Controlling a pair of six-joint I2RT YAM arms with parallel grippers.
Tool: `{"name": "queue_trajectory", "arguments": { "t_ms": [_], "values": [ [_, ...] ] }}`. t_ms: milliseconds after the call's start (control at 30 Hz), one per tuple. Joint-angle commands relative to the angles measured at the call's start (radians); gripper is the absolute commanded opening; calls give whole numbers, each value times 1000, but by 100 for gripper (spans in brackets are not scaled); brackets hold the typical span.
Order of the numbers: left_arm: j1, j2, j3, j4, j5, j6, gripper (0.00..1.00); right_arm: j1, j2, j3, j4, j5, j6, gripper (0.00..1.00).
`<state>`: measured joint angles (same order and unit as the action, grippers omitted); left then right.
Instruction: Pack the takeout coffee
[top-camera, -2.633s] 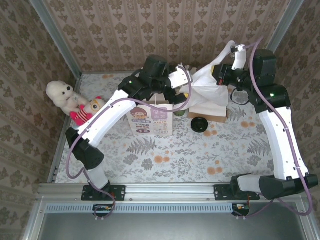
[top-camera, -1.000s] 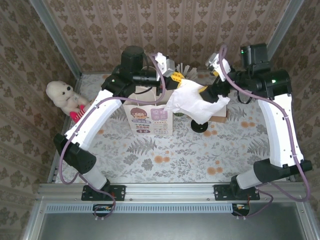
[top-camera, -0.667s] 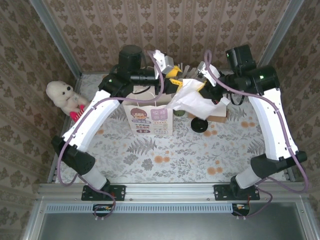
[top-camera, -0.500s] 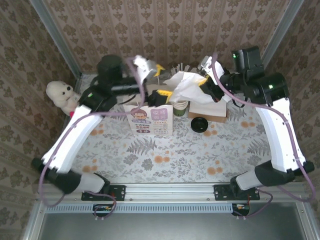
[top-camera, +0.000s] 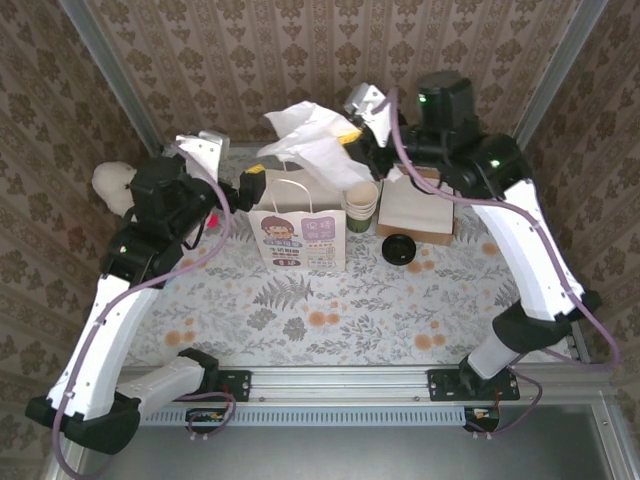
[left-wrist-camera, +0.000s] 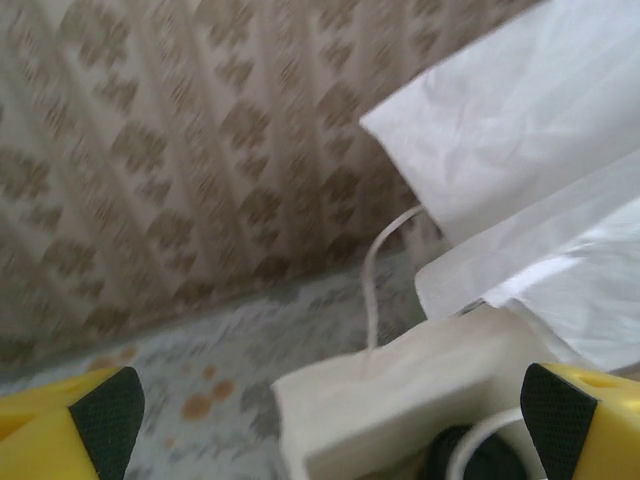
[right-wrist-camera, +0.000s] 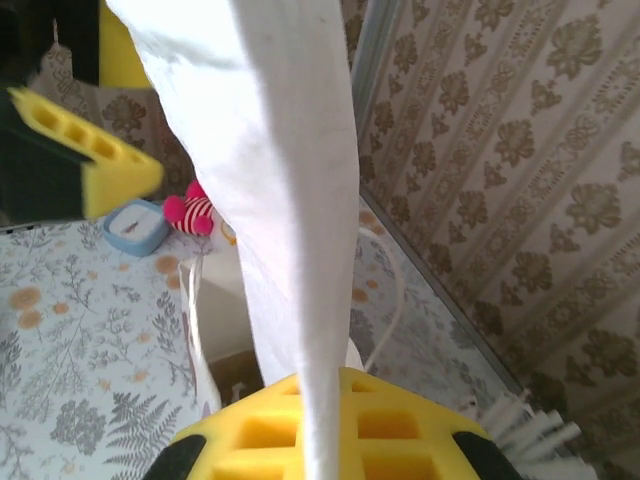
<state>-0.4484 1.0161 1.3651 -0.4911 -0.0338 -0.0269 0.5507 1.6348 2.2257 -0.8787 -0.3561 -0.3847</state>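
My right gripper lowers the crumpled white paper sheet, still hanging outside, into the bag and releases it next, since the bag's opening (top-camera: 314, 197) (right-wrist-camera: 226, 318) lies below.
A white paper bag (top-camera: 297, 236) with a cartoon print stands upright mid-table. My right gripper (top-camera: 350, 139) hangs above its mouth, shut on a crumpled white paper sheet (top-camera: 313, 146). In the right wrist view the sheet (right-wrist-camera: 290, 170) is pinched between the yellow fingers (right-wrist-camera: 240, 440). My left gripper (top-camera: 251, 187) is open just left of the bag's top, holding nothing. Its view looks over the bag's rim (left-wrist-camera: 400, 370). A dark blurred shape (left-wrist-camera: 478, 458) lies inside the bag. The takeout coffee is hidden.
A stack of cream paper cups (top-camera: 362, 204) stands right of the bag. A loose black lid (top-camera: 398, 249) lies in front of a flat cardboard box (top-camera: 418, 214). A white plush toy (top-camera: 112, 184) sits by the left wall, with patterned walls close behind.
The left gripper opened, let go of the white sheet and swung left and up beside the bag. The right gripper shut on the sheet and carried it left over the bag.
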Motion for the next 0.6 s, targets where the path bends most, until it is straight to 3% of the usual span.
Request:
{"name": "queue_trajectory", "arguments": {
  "t_ms": [0, 133, 300, 567],
  "values": [
    [35, -19, -16, -18, -163, -75, 100, 15, 73, 91, 69, 10, 49, 0],
    [77, -38, -57, -24, -203, -121, 100, 15, 131, 112, 46, -117, 40, 0],
    [125, -31, -68, -67, -214, -163, 100, 6, 190, 112, 0, -112, 4, 0],
    [182, 1, -91, -104, -226, -221, 100, -6, 286, 166, -221, -190, -78, 0]
  ]
}}
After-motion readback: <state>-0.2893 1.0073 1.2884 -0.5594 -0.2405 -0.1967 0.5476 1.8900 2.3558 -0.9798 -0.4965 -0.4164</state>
